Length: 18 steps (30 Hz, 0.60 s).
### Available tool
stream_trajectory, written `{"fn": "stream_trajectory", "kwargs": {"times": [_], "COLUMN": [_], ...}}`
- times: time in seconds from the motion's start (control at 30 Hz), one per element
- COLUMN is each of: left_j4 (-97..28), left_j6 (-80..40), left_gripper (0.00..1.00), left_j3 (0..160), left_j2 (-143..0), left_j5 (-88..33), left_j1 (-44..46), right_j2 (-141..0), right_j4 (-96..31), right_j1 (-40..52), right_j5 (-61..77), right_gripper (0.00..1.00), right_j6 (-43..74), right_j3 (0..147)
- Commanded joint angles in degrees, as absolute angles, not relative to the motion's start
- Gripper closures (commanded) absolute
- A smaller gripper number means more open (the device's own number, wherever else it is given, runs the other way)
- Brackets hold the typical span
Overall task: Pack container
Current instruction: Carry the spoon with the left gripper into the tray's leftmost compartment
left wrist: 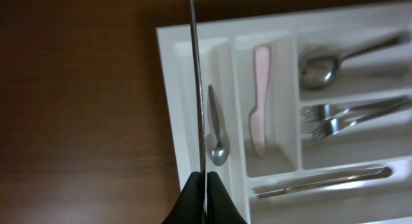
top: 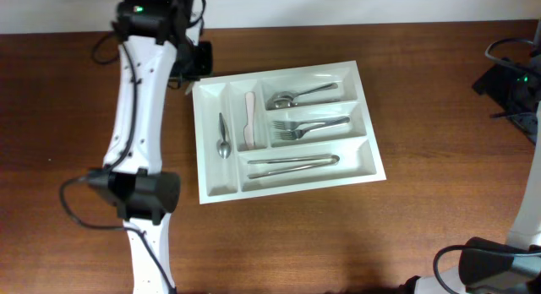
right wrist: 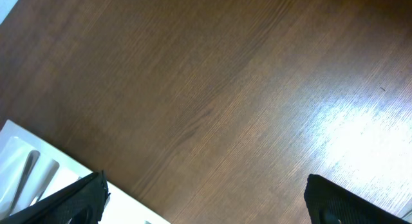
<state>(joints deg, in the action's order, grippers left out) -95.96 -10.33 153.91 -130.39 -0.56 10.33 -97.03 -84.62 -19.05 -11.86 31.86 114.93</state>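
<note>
I should next bring the thin metal utensil (left wrist: pixel 196 76) back with my left gripper, lower it and release it, since bare tray bottom (left wrist: pixel 193 124) lies below and back, beside the small spoon.
The container (top: pixel 204 150) is a large white cutlery tray at the table's middle. It holds a small spoon (top: pixel 223 135), a pale pink knife (top: pixel 250 119), a spoon (top: pixel 297 95), forks (top: pixel 308 126) and long steel tongs (top: pixel 292 164). My left gripper (left wrist: pixel 206 185) is shut on a thin metal utensil (left wrist: pixel 196 76). The utensil is seen edge-on and hangs over the tray's left narrow compartment (left wrist: pixel 179 102). In the overhead view this gripper (top: pixel 196 62) sits at the tray's back left corner. My right gripper (right wrist: pixel 206 208) is open and empty over bare wood, with the tray's corner (right wrist: pixel 71 171) beside its left finger.
The left arm (top: pixel 135 117) runs along the tray's left side. Black cables and equipment (top: pixel 516 83) lie at the far right edge. The right arm's base (top: pixel 499 260) is at the front right.
</note>
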Motion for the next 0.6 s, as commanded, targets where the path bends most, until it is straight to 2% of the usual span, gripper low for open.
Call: {"fn": "stream_trajectory", "kwargs": {"times": [0.0, 0.33, 0.57], "left_j4": [-96.25, -96.68, -96.44], "left_j6": [-18.83, -29.8, -36.25], "left_gripper": [0.98, 0.98, 0.98], "left_j3": [153.8, 153.45, 144.24], "left_j2": [-129.86, -129.84, -129.84], "left_j5": [1.3, 0.34, 9.85], "left_j1": [10.13, 13.72, 17.93], "right_j2": [-97.12, -97.12, -97.12], "right_j4": [-84.62, -84.6, -84.62], "right_j1": [-19.16, -19.16, -19.16], "right_j5": [-12.01, -12.01, -12.01], "right_gripper": [0.01, 0.01, 0.01], "right_j6": [31.75, 31.75, 31.75], "right_j3": [115.18, 115.18, 115.18]}}
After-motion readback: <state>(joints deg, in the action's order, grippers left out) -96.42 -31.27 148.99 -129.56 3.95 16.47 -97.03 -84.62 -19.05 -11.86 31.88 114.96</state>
